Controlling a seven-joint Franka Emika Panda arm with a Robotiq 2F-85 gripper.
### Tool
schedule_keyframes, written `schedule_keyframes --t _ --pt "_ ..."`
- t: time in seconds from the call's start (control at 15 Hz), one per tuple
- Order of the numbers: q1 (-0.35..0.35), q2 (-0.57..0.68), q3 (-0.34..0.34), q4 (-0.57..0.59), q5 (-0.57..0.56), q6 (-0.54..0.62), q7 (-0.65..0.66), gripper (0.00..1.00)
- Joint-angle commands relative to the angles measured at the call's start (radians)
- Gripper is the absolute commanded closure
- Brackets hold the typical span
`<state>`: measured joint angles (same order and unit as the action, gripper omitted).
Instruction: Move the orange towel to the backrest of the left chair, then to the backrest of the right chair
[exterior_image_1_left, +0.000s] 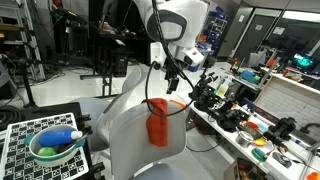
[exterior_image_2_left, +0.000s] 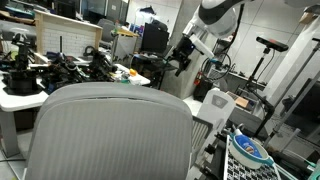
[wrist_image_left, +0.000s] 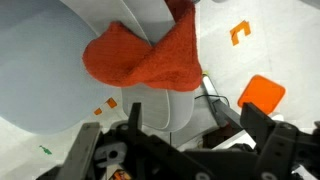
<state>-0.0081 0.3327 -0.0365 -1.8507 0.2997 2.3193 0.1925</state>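
Observation:
I need to lower my open, empty gripper straight down onto the bunched fold (wrist_image_left: 145, 62), because the orange towel lies bunched over the backrest's rim just below it.
The orange towel (exterior_image_1_left: 158, 127) hangs over the top edge of a pale grey chair backrest (exterior_image_1_left: 125, 135) in an exterior view. In the wrist view the towel (wrist_image_left: 140, 55) lies bunched over the backrest's rim (wrist_image_left: 60, 90). My gripper (exterior_image_1_left: 173, 78) is just above the towel, apart from it, and its fingers (wrist_image_left: 175, 150) stand open and empty. In an exterior view my gripper (exterior_image_2_left: 183, 62) shows far behind a large grey chair backrest (exterior_image_2_left: 110, 130); the towel does not show there.
A cluttered workbench (exterior_image_1_left: 250, 110) runs beside the chair. A bowl with a blue bottle (exterior_image_1_left: 55, 145) sits on a checkered board. A second pale chair (exterior_image_2_left: 215, 105) stands near the arm. An orange square (wrist_image_left: 262, 95) lies on the floor.

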Motion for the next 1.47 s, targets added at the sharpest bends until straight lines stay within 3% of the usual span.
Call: schedule_keyframes --t 0.0,0.33,0.6,1.4 --pt "0.019 0.191 -0.013 0.243 -0.048 -0.087 0.176 0.00" --pt "0.092 0.268 -0.063 0.389 -0.163 -0.263 0.463 0.00" --pt "0.109 0.268 -0.052 0.401 -0.195 -0.337 0.555 0.00" --pt "0.101 0.278 -0.057 0.224 -0.199 -0.228 0.633 0.00"
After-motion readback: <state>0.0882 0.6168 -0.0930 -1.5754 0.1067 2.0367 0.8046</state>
